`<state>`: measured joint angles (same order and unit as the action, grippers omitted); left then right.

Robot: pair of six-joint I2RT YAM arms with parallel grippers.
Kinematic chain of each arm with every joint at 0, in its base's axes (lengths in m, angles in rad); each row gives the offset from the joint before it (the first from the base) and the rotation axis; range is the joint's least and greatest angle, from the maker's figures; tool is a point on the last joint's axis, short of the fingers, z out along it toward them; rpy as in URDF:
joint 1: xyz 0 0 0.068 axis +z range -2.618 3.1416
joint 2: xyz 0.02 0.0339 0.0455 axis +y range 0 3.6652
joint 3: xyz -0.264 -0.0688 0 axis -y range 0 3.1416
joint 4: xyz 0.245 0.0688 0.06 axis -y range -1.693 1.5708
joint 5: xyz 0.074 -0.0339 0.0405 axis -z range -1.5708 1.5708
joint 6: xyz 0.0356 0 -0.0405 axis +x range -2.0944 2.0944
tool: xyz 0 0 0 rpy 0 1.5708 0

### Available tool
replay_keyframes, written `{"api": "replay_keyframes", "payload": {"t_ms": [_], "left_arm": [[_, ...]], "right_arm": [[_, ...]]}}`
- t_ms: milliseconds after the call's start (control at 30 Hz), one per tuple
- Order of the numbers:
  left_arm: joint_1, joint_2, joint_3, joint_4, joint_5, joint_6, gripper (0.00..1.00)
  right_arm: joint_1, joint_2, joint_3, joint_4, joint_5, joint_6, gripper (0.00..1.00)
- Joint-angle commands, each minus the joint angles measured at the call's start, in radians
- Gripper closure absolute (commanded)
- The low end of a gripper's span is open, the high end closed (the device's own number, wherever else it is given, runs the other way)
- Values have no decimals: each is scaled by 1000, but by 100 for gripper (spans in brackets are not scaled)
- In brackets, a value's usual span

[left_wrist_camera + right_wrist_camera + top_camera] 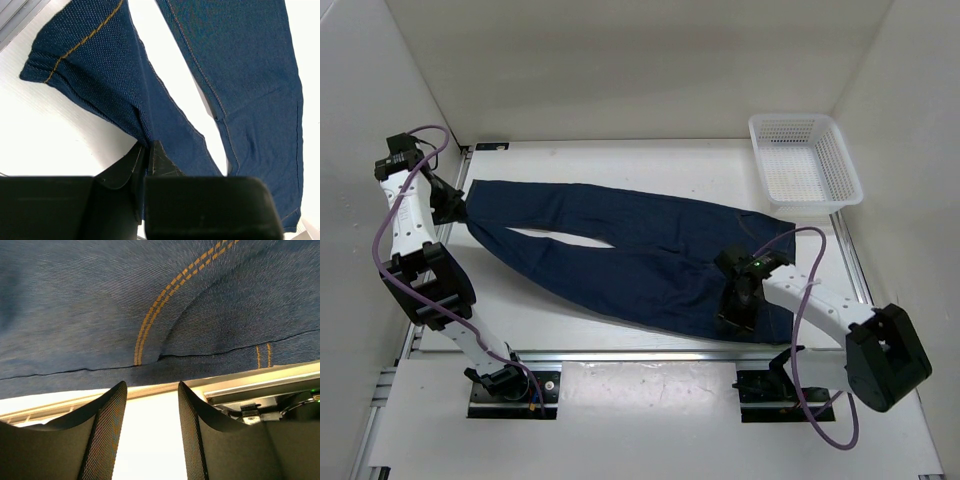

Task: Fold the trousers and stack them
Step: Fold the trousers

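The trousers' edge lies just past my open fingers, so I will next lower my right gripper onto the near edge of the trousers by the curved orange stitching and close it.
The trousers are dark navy jeans spread flat across the table, legs toward the left and waist toward the right. My left gripper is at the far left, shut on the hem end of one leg. The left wrist view shows its jaws pinching a fold of the denim, with both legs stretching away. My right gripper is at the near edge of the waist end. In the right wrist view it is open, with bare table between the fingers and the orange-stitched denim edge just past the tips.
A white mesh basket stands at the back right corner. White walls enclose the table on the left, back and right. A metal rail runs along the near edge, close to the right gripper.
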<state>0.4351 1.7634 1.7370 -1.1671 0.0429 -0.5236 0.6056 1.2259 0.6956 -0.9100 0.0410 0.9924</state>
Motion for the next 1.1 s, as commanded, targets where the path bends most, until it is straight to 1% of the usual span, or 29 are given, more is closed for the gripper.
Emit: {"api": "replay_keyframes", "payload": {"t_ms": [0,100,367,433,533,600,700,800,833,967,1000,1033,1067], "left_arm": [[-2,-15,16,9,14,7,89],[-2,-15,7,9,14,7,89],[-2,-24,-11,18,14,16,89],[-2,-24,-11,18,14,16,89],[-2,-24,-11,18,14,16,89],[-2,-24,-11,18,5,16,89],[-2,-24,-11,18,5,16,89],[-2,-24,-21,18,5,16,89],[-12,-24,-21,18,5,16,89],[-12,-33,-21,18,5,16,89],[-12,-33,-21,18,5,16,89],[-12,-33,-21,18,5,16,89],[-12,-33,-21,18,5,16,89]], "right_arm": [[6,55,-28,17,-64,26,50],[16,86,-39,37,-78,46,50],[7,95,-94,74,-90,106,50],[6,95,-94,74,-90,106,47],[6,84,-116,83,-55,135,46],[6,49,-116,83,-11,146,46],[6,35,-104,83,36,155,48],[6,44,-94,83,88,166,55],[6,44,-94,92,98,166,61],[6,53,-85,102,142,166,76],[6,53,-85,102,155,166,81],[6,53,-85,102,155,166,92],[6,43,-85,92,164,166,97]]}}
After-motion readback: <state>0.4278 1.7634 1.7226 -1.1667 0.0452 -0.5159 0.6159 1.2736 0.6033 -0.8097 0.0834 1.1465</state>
